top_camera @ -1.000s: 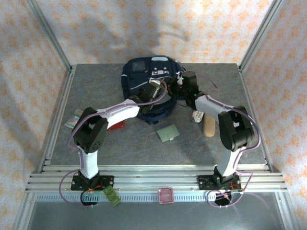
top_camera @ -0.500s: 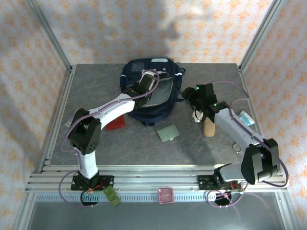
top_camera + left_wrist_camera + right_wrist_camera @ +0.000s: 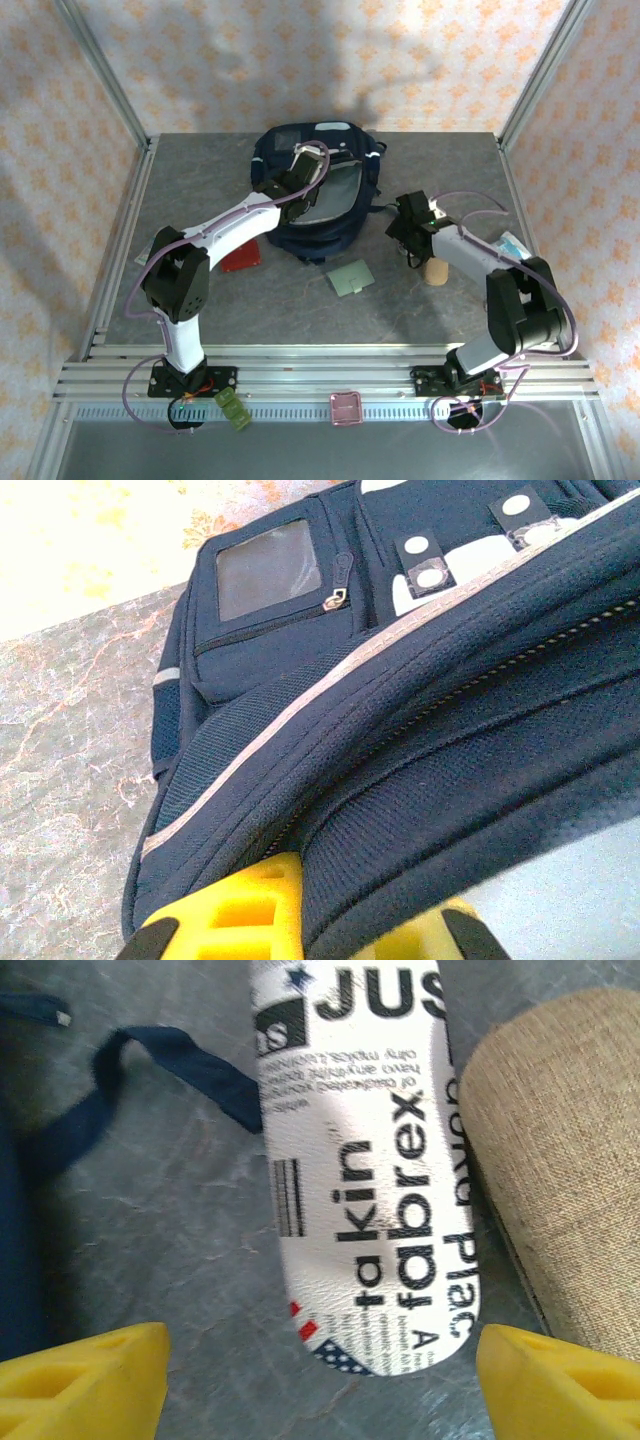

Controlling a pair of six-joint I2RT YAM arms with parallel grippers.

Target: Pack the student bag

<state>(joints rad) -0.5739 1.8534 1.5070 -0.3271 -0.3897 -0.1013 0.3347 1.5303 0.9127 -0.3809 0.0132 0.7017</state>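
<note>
My right gripper moves down astride the white case's rounded end (image 3: 385, 1312) below it next, since the open fingers already span the case's width.
The student bag (image 3: 325, 205), navy with grey stripes, lies at the back middle of the table with its main compartment held open. My left gripper (image 3: 303, 163) is shut on the bag's zipper-edge flap; in the left wrist view the yellow fingers (image 3: 230, 915) pinch the navy fabric (image 3: 420, 730). My right gripper (image 3: 406, 238) hangs open to the right of the bag. Its yellow fingertips (image 3: 90, 1370) straddle the end of a white case (image 3: 365, 1160) with black print, without touching it.
A tan burlap roll (image 3: 560, 1140) lies right against the white case, also seen at the table's right (image 3: 435, 271). A loose navy strap (image 3: 150, 1070) trails left of the case. A green card (image 3: 350, 277), a red flat item (image 3: 240, 258) and a packet (image 3: 515, 245) lie on the table.
My right arm left the bag and swung right and down over the white case, its jaws opening wide. My left gripper pulled the bag's flap up and back, opening the bag.
</note>
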